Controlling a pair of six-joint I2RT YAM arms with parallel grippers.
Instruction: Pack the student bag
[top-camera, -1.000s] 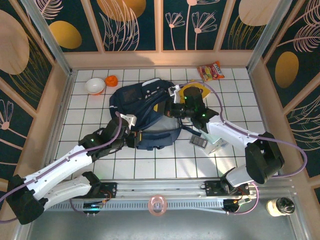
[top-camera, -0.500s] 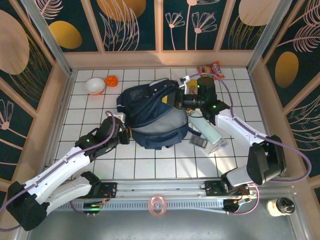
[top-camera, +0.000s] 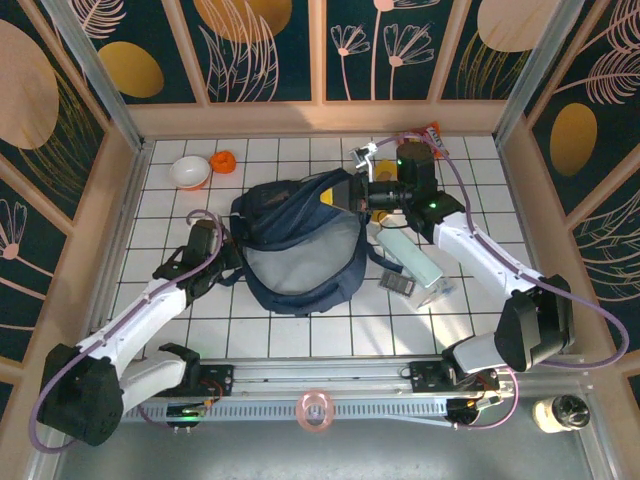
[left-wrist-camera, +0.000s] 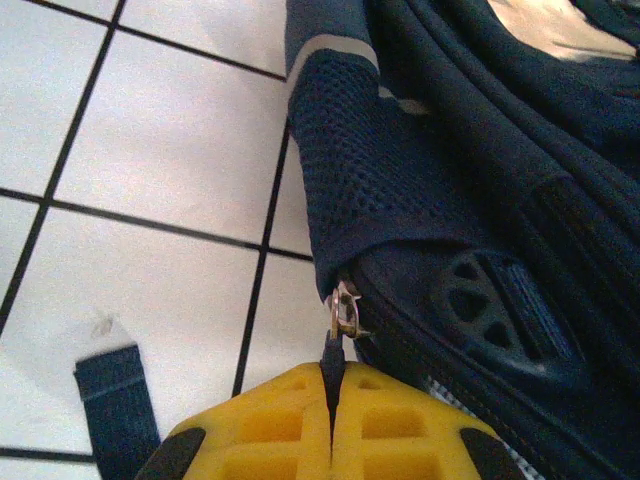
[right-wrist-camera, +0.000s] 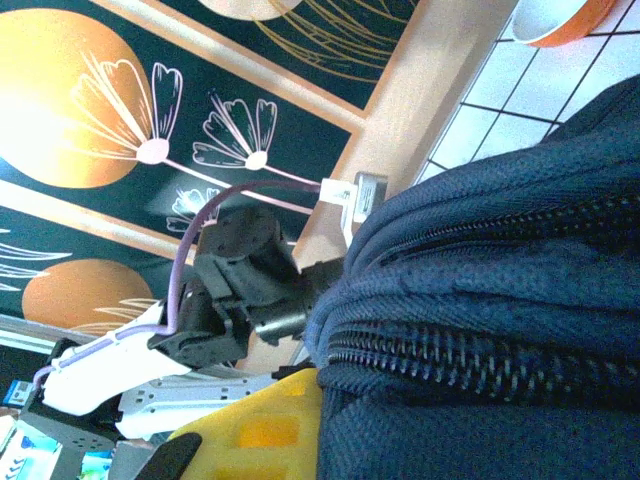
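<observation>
I will let go of the dark zipper pull (left-wrist-camera: 331, 360) with my left gripper next, because the slider is already right by the mesh pocket (left-wrist-camera: 362, 190) at the bag's edge.
The student bag (top-camera: 300, 245), a big navy backpack, lies in the middle of the white tiled table. My left gripper (top-camera: 228, 266) is at its left edge. In the left wrist view its yellow fingers (left-wrist-camera: 290, 420) are shut on the dark zipper pull (left-wrist-camera: 331, 360), which hangs from the metal slider (left-wrist-camera: 345, 312) under a mesh pocket. My right gripper (top-camera: 350, 196) is at the bag's far right corner, shut on the bag's fabric. In the right wrist view one yellow finger (right-wrist-camera: 255, 432) presses against navy cloth (right-wrist-camera: 480, 400) just below the teeth of an open zipper (right-wrist-camera: 470, 355).
A white bowl (top-camera: 189, 172) and a small orange item (top-camera: 223, 161) sit at the far left. A snack packet (top-camera: 424, 142) lies at the far right. A pale green box (top-camera: 410, 258) and a small dark item (top-camera: 398, 285) lie right of the bag. A loose strap end (left-wrist-camera: 115, 400) rests on the tiles.
The right gripper has moved up with the bag's corner. The left gripper has moved left with the zipper pull. The bag now gapes open between them.
</observation>
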